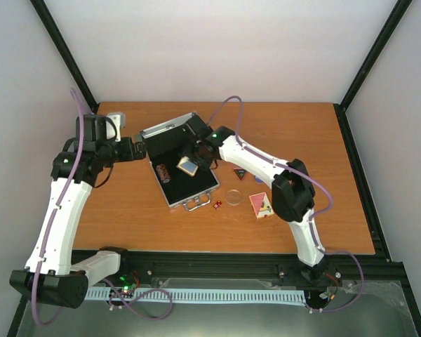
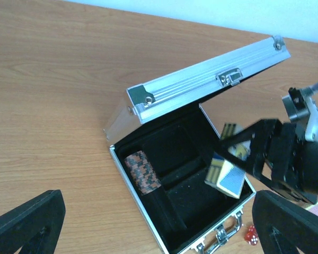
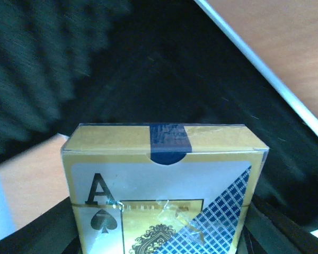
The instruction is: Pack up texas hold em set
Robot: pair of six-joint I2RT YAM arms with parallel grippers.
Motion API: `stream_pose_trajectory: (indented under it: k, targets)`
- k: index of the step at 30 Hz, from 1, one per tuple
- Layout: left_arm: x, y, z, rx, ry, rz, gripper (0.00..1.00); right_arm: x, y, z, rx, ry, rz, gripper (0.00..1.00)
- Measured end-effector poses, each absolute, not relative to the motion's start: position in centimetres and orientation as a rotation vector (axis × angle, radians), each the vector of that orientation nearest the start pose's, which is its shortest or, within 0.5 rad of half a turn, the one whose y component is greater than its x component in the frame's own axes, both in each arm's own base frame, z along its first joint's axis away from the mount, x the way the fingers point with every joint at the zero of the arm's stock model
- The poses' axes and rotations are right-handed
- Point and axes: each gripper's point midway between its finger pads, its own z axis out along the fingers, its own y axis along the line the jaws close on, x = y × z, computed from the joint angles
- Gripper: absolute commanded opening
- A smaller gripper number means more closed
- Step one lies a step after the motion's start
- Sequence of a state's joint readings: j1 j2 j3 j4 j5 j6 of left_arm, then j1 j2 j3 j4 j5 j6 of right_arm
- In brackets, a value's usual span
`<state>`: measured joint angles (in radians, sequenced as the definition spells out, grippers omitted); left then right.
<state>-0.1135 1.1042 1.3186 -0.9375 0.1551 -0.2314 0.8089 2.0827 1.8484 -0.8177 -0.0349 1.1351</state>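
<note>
The black lining beside the dark chip stack is bare, so my right gripper will next move across toward that stack, go down into the case [image 1: 196,198] and let go of the pack.
The silver case [image 1: 196,198] lies open at mid-table, its lid [image 2: 201,79] raised and its black lining showing. A dark chip stack [image 2: 143,172] lies in the case's left slot. My right gripper [image 1: 196,158] is shut on the blue-yellow card pack [image 3: 164,185] and holds it tilted just above the case's right compartment [image 2: 201,203]. The pack also shows in the left wrist view [image 2: 228,177]. My left gripper [image 1: 142,149] is open and empty, just left of the case by the lid. The red card pack [image 1: 261,205], clear disc [image 1: 234,197] and red dice [image 1: 217,204] lie on the table right of the case.
A dark triangular piece [image 1: 239,173] and a small blue piece [image 1: 257,179] lie on the table beside the right arm. The case's handle and latches [image 1: 196,204] face the near edge. Black frame posts stand at the table's back corners.
</note>
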Motion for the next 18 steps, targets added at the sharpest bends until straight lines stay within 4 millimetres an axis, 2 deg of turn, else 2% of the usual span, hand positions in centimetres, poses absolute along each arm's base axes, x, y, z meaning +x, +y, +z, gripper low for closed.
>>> stream_pose_trajectory:
  k: [5,7,11,14,18]
  targets:
    - [30.4,-5.4,31.9,-0.073,2.252,-0.309,1.0,39.1,41.2,15.7,0.575,2.643,0.783,0.21]
    - [30.4,-5.1,32.9,-0.077,2.223,-0.296,1.0,39.8,41.9,16.0,0.634,2.612,0.83,0.21]
    - [30.3,-4.8,34.3,-0.083,2.185,-0.28,1.0,40.2,42.5,14.4,0.727,2.611,0.842,0.21]
    - [30.1,-4.6,34.7,-0.087,2.172,-0.272,1.0,40.3,42.7,12.8,0.774,2.62,0.825,0.21]
    - [29.8,-4.4,35.1,-0.094,2.158,-0.259,1.0,40.6,43.1,11.8,0.82,2.615,0.835,0.21]
